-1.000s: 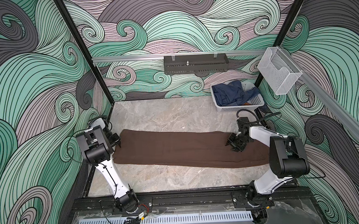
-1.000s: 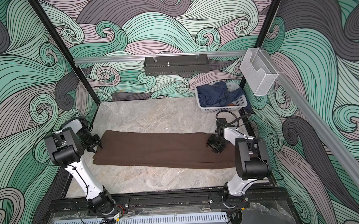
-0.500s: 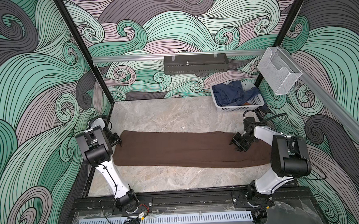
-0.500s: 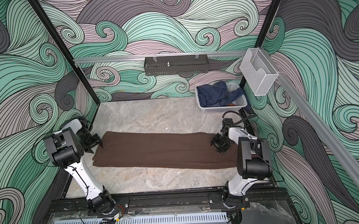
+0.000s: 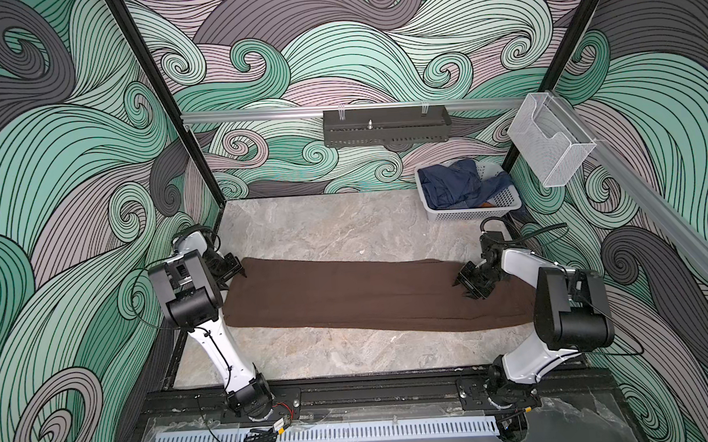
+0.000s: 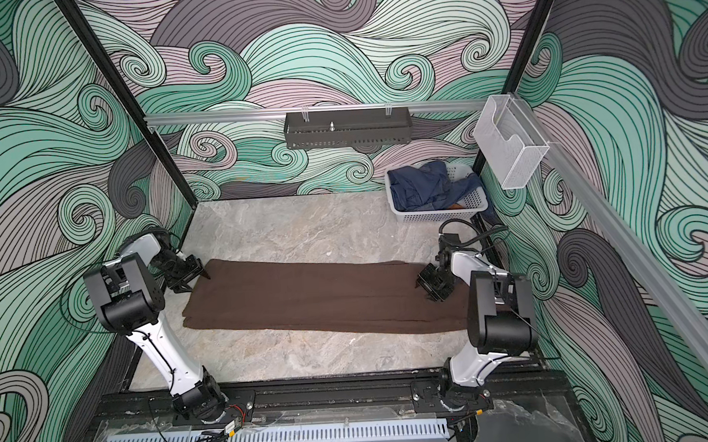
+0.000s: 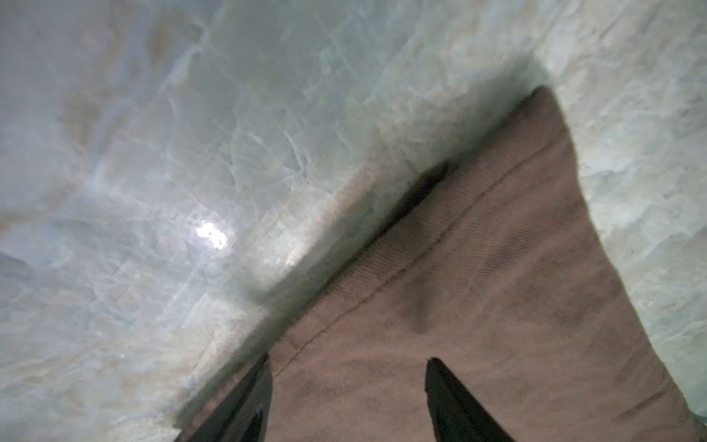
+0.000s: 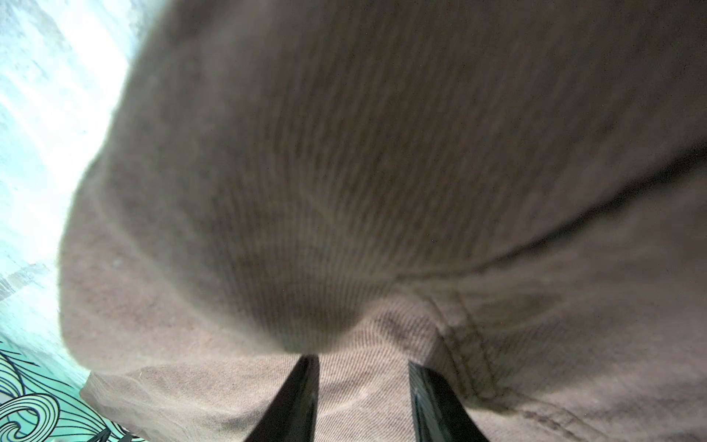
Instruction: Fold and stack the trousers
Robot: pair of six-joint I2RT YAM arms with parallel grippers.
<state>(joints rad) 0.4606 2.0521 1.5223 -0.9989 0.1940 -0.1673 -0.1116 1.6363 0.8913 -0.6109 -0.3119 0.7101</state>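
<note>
My left gripper goes down onto the stitched hem near the trousers' far corner [image 5: 234,281] next and pinches it, since the trousers [image 5: 348,297] lie flat below its open fingers.
The brown trousers [image 5: 348,297] [image 6: 306,295] lie flat in a long band across the table, in both top views. My left gripper [image 5: 238,276] [image 6: 199,282] sits at their far-left corner. In the left wrist view the left gripper [image 7: 348,359] is open, with the hem of the trousers [image 7: 497,287] lying flat under its spread fingers. My right gripper [image 5: 462,290] [image 6: 422,292] is down on the right end. In the right wrist view the right gripper [image 8: 361,361] is shut on a thick fold of the trousers [image 8: 344,172], which bulge beyond the tips.
A white basket [image 5: 468,214] with navy denim garments [image 5: 454,181] stands at the back right. A black rack [image 5: 385,127] and a white mesh bin [image 5: 548,149] hang on the rail. Bare marble lies in front of and behind the trousers.
My left gripper has opened and let go of the left end, which now lies flat. My right gripper has shifted slightly right and toward the front, still gripping the cloth.
</note>
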